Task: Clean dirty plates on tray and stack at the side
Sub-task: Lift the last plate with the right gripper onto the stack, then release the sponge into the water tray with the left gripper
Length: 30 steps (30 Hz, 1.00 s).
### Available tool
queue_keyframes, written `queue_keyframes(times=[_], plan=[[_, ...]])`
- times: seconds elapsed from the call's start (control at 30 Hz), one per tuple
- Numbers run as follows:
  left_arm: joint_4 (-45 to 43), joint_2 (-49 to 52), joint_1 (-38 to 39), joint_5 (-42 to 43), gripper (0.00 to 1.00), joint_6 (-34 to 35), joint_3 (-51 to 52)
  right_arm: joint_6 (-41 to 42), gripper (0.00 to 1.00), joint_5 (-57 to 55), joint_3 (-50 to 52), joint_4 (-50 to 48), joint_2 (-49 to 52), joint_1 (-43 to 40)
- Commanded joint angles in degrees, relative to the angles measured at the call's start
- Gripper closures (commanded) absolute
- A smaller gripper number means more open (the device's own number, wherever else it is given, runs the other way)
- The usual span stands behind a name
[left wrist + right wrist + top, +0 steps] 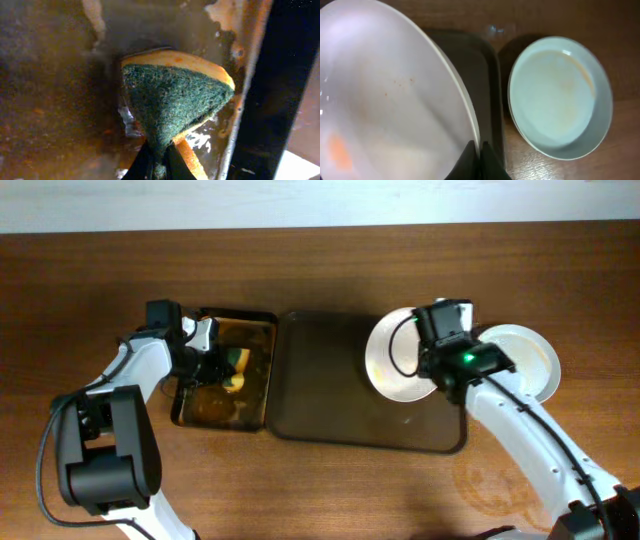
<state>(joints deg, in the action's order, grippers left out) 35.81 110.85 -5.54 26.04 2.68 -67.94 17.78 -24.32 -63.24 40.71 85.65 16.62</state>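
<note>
I should next carry the plate in my right gripper past the end of the brown tray, then lower that plate onto the second white plate (522, 360) (560, 98).
My right gripper (479, 156) is shut on the rim of a white plate (398, 358), held tilted over the right end of the dark brown tray (330, 395). The plate (390, 100) carries faint orange specks and a smear. A second white plate (530, 358) lies on the wood tabletop right of the tray; it also shows in the right wrist view (560, 97). My left gripper (159, 162) is shut on the green-yellow sponge (175, 102) and holds it in the small stained tray (205, 405). A third plate is not visible.
The small stained tray (50, 85) has yellowish residue across its bottom and sits against the left edge of the brown tray. Bare wood tabletop (330, 490) lies in front of both trays.
</note>
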Motion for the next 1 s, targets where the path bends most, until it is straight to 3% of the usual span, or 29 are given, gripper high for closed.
queue_keyframes(times=[0.0,0.1,0.23,0.37,0.43,0.53,0.57,0.73,0.8,0.87,0.93,0.97], plan=[[0.4,-3.3,3.6,-17.3,1.0,2.5,-1.3,3.6,0.96,12.9,-1.2,1.0,-1.1,-6.9],[0.8,-3.4,7.6,-8.8,1.0,-5.2,-1.3,5.7,0.96,19.8,-1.2,1.3,-1.1,-15.1],[1.1,-3.5,11.8,-24.4,1.0,1.6,-1.3,5.7,0.96,25.2,-1.2,2.0,-1.1,-28.3],[1.0,-6.0,11.8,-22.5,1.0,1.6,-1.3,5.7,0.96,25.3,-1.2,1.9,-1.0,-38.9],[0.4,-7.5,11.8,-22.4,0.92,1.6,-1.3,5.4,0.94,25.2,-1.2,1.9,-0.9,-43.3],[0.3,-9.4,11.8,-22.4,0.84,1.6,-1.3,4.5,0.65,25.5,-1.2,0.4,-0.9,-45.6],[0.3,-10.5,11.8,-22.4,0.56,1.6,-1.3,1.8,0.63,27.7,-1.2,-0.2,-0.9,-45.5],[3.3,-17.9,11.8,-22.8,0.43,1.6,-1.4,-11.6,0.46,49.5,-1.2,4.0,-0.9,-42.4],[4.0,-20.2,11.8,-24.4,0.24,1.6,-1.4,-15.0,0.41,49.4,-1.2,6.3,-0.9,-38.1],[5.1,-20.9,11.8,-25.2,0.21,1.8,-1.4,-17.7,0.27,48.9,-1.2,7.1,-1.0,-31.2],[8.4,-20.9,11.8,-30.6,0.19,6.8,-1.3,-17.6,0.06,43.6,-1.2,8.0,-1.0,-24.9],[10.5,-20.9,11.8,-32.2,0.18,8.3,-1.3,-17.6,0.02,41.0,-1.3,8.9,-1.0,-22.6]])
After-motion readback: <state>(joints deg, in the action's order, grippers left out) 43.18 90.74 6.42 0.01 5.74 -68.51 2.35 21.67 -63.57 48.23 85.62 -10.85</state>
